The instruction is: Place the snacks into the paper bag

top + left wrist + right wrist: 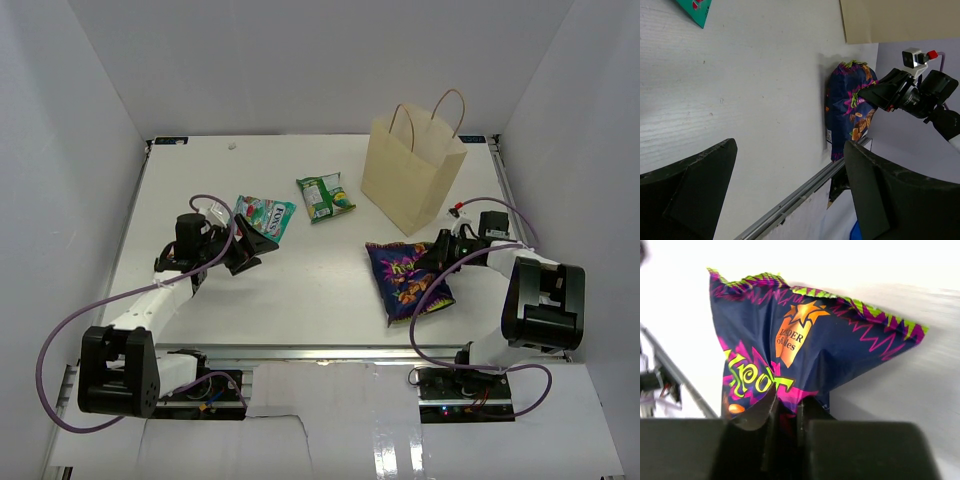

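The paper bag's rim stands above the purple bag [405, 280], so the robot's right gripper will rise high and outward, then come down over the paper bag's open top [427, 138] and release.
The big purple bag [405, 280] with yellow lettering hangs from my right gripper, just above the table in front of the tall kraft paper bag [410, 170]. My right gripper [432, 262] is shut on the purple bag's right edge; the right wrist view shows the foil [805, 345] pinched between the fingers [787, 407]. A teal pouch [265, 217] and a green pouch [325, 195] lie left of the paper bag. My left gripper [250, 245] is open and empty just near-side of the teal pouch. Its wrist view shows the purple bag [847, 112] across the table. The small bars are out of view.
White walls close in the table on three sides. The metal rail [330, 352] runs along the near edge between the arm bases. The paper bag stands upright at the back right with its handles [450, 105] up; its lower corner shows in the left wrist view [900, 20].
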Robot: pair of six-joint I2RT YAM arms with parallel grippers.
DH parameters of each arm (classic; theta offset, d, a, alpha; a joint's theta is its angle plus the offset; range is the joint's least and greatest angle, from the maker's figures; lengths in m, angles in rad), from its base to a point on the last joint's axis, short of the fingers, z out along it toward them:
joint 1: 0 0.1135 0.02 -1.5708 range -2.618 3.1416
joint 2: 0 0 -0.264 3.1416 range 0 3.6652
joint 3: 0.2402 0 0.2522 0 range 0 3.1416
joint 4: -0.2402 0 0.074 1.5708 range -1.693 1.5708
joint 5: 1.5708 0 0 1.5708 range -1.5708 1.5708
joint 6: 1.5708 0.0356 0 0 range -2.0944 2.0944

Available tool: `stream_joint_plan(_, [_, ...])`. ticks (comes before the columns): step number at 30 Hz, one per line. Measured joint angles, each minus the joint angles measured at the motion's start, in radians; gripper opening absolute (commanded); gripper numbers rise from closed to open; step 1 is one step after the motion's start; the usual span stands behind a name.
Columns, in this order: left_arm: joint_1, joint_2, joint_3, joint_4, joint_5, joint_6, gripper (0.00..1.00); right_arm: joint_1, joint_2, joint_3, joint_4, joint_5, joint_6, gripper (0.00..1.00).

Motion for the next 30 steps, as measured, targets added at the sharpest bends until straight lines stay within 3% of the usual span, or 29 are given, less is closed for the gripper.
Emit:
stream_joint_plan(6, [0.000, 0.011, -0.008, 0.003, 0.012, -0.006, 0.98, -0.008, -0.005, 0.056, -0.193, -0.201, -0.259, 0.08])
stream_joint_plan(14, [0.000, 0.048, -0.006, 0.019, 0.024, -0.007, 0.98, -0.006, -0.010, 0.319, -0.763, -0.424, -0.900, 0.08])
stream_joint_plan(17, [0.000, 0.056, 0.000, 0.026, 0.026, -0.006, 0.98, -0.005, -0.008, 0.412, -0.891, -0.500, -1.034, 0.08])
stream_joint_plan(24, [0.000, 0.056, 0.012, 0.034, 0.034, -0.006, 0.98, 0.025, -0.012, 0.597, -1.031, -0.574, -1.095, 0.08])
stream_joint_plan(30, [0.000, 0.052, 0.013, 0.033, 0.038, -0.006, 0.98, 0.029, -0.009, 0.964, -1.025, -0.586, -0.975, 0.08])
